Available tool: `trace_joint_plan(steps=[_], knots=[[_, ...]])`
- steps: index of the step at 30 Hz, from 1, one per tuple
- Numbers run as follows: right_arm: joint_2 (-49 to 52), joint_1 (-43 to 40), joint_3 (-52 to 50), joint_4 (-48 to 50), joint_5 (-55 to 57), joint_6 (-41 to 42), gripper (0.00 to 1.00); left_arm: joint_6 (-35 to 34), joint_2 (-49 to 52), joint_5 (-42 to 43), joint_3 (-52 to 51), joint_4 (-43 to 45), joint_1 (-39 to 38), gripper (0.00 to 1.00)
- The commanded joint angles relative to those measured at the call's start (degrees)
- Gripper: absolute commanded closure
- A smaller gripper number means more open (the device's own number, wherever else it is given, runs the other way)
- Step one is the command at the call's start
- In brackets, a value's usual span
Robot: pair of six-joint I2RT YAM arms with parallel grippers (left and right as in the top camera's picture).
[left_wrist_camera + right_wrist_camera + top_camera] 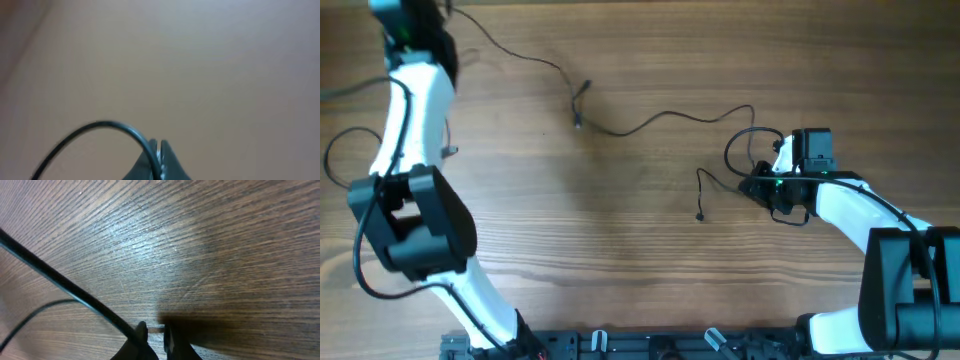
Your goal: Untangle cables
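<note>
The robot's left gripper should next pull the cable off the second cable and go down to release it, since the wood by the table's far edge is below.
Thin black cables lie spread over the wooden table (620,250). One cable (520,52) runs from my left gripper (430,35) at the top left down to a plug end (582,95). A second cable (670,115) snakes right to a loop (740,150) beside my right gripper (760,185). A short cable end (700,195) with a plug lies just left of it. In the left wrist view the left gripper (159,150) is shut on a cable (100,124) that arcs off to the left. The right gripper (155,330) is shut, low over the wood, and a cable (60,282) passes against the outside of its left finger (141,330).
The thicker black wires of the left arm (335,160) loop at the left edge. A rail with fittings (650,345) runs along the front edge. Bare wood spans the middle.
</note>
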Motion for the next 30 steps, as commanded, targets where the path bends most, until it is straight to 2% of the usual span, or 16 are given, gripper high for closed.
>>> trace_joint_plan(steps=[1,3,5,8,10,16,20,25,30], knots=[[1.5,-0.1,-1.4,-0.7,7.2,2.1,0.84,4.9,4.6,0.4,15.0,-6.6,3.7,0.96],[1.5,-0.1,-1.4,-0.7,7.2,2.6,0.84,4.1,6.2,0.5,18.4,-8.7,5.7,0.96],[1.6,-0.1,-1.4,-0.7,7.4,3.7,0.85,0.0,6.8,3.9,18.6,-11.9,7.4,0.96],[1.7,-0.1,-1.4,0.1,7.4,3.7,0.85,-7.1,9.5,20.1,18.6,-15.7,8.7,0.96],[1.7,-0.1,-1.4,0.1,7.3,3.7,0.85,-8.1,13.3,26.1,18.6,-15.6,8.4,0.96],[1.7,-0.1,-1.6,-1.0,7.3,3.8,0.85,-8.1,22.4,26.7,18.5,-23.2,5.5,0.96],[1.7,-0.1,-1.6,-0.7,7.4,3.9,0.85,-8.1,23.2,25.0,18.5,-24.2,2.5,0.96],[1.7,-0.1,-1.6,0.2,7.3,3.8,0.85,-9.7,23.2,16.6,18.5,-22.2,-2.7,0.96],[1.7,-0.1,-1.6,0.2,7.4,3.8,0.85,-9.8,23.2,-0.2,18.5,-28.2,-7.5,0.96]])
